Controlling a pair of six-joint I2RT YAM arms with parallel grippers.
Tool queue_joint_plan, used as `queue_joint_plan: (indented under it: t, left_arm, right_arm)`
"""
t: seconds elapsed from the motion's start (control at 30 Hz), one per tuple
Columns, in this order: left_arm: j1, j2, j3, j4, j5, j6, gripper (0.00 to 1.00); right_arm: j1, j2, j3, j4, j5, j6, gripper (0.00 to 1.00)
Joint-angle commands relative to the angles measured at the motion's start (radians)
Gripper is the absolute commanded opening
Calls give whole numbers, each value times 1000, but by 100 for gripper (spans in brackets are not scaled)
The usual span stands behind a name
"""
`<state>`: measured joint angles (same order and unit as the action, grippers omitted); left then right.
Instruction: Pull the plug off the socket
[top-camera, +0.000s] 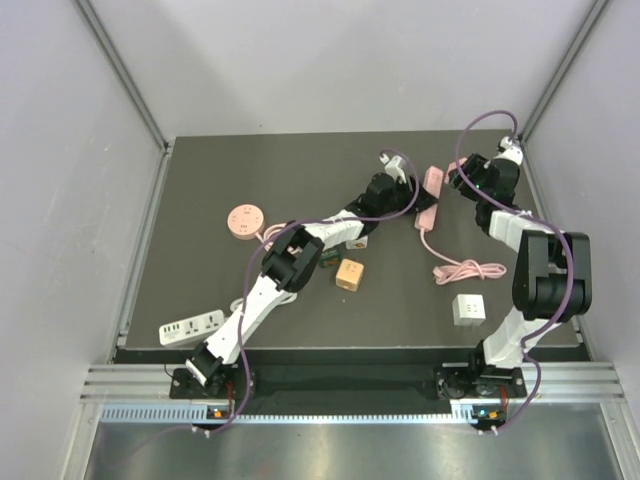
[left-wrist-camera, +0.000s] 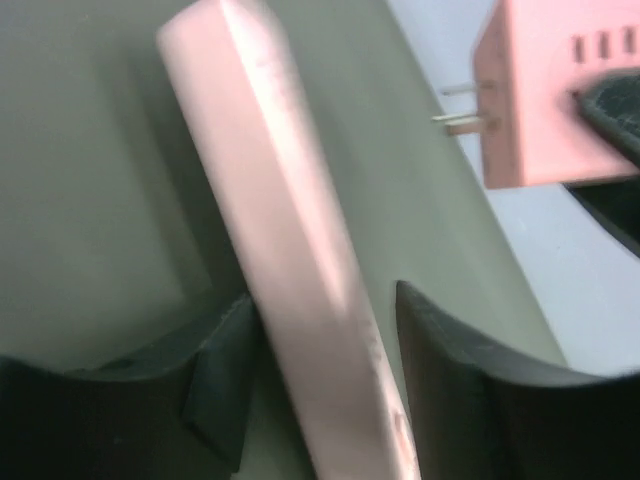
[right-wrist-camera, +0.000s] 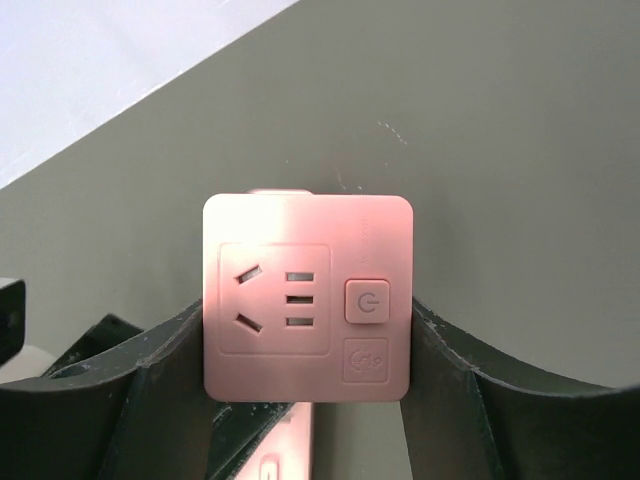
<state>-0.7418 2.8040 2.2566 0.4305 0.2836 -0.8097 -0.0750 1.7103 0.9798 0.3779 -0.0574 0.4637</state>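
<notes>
The bare mat by the tan cube-shaped adapter lies behind and below, so my right gripper next needs to carry the unplugged pink adapter back toward the tan one and down, and let go of it.
The pink power strip (top-camera: 429, 196) lies at the back right of the mat. In the left wrist view the strip (left-wrist-camera: 300, 290) runs between my left gripper (left-wrist-camera: 325, 300) fingers, which are open around it. My right gripper (right-wrist-camera: 305, 312) is shut on a pink square plug adapter (right-wrist-camera: 300, 290) with a socket face and a power button. In the left wrist view that adapter (left-wrist-camera: 530, 110) hangs beside the strip with its metal prongs (left-wrist-camera: 460, 108) bare and apart from it. From above, the right gripper (top-camera: 463, 178) sits just right of the strip and the left gripper (top-camera: 416, 200) around it.
The strip's pink cord (top-camera: 465, 270) coils at the right. A white cube adapter (top-camera: 468, 310), a tan cube-shaped adapter, a round pink socket (top-camera: 245, 220) and a white power strip (top-camera: 190, 326) lie on the mat. A white plug (top-camera: 395, 162) lies behind the left arm.
</notes>
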Motion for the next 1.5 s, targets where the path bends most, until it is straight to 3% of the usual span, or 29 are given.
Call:
queue_joint_plan:
  t: [0.0, 0.07, 0.13, 0.2, 0.4, 0.6, 0.87, 1.1, 1.3, 1.47]
  left_arm:
    - [24, 3, 47, -71, -1, 135, 63]
    - [24, 14, 90, -90, -1, 144, 66]
    - [24, 2, 92, -91, -7, 161, 78]
    - [24, -9, 89, -98, -9, 176, 81]
    - [22, -122, 26, -127, -1, 288, 85]
    - [22, -349, -150, -193, -69, 386, 85]
    - [21, -806, -644, -174, -158, 331, 84]
    - [10, -1176, -1038, -194, -130, 229, 84]
    - [-21, -1484, -1395, -194, -98, 146, 84]
    - [-68, -1669, -1575, -193, -124, 77, 84]
  right_arm:
    - [-6, -74, -3, 88, 1, -13, 0]
    - [-6, -84, -10, 92, 2, -13, 0]
    - [-8, -92, -15, 93, 4, -16, 0]
    - [-8, -94, -15, 92, 1, -16, 0]
    - [-8, -84, 3, 73, -16, -16, 0]
    - [-8, -116, 22, -13, -61, 10, 0]
    - [-9, -251, -49, -79, -269, 136, 0]
    - [13, -409, -289, 2, -485, 239, 0]
    - [114, -537, -401, -42, -484, 159, 0]
    - [202, -549, -480, -27, -435, 145, 1]
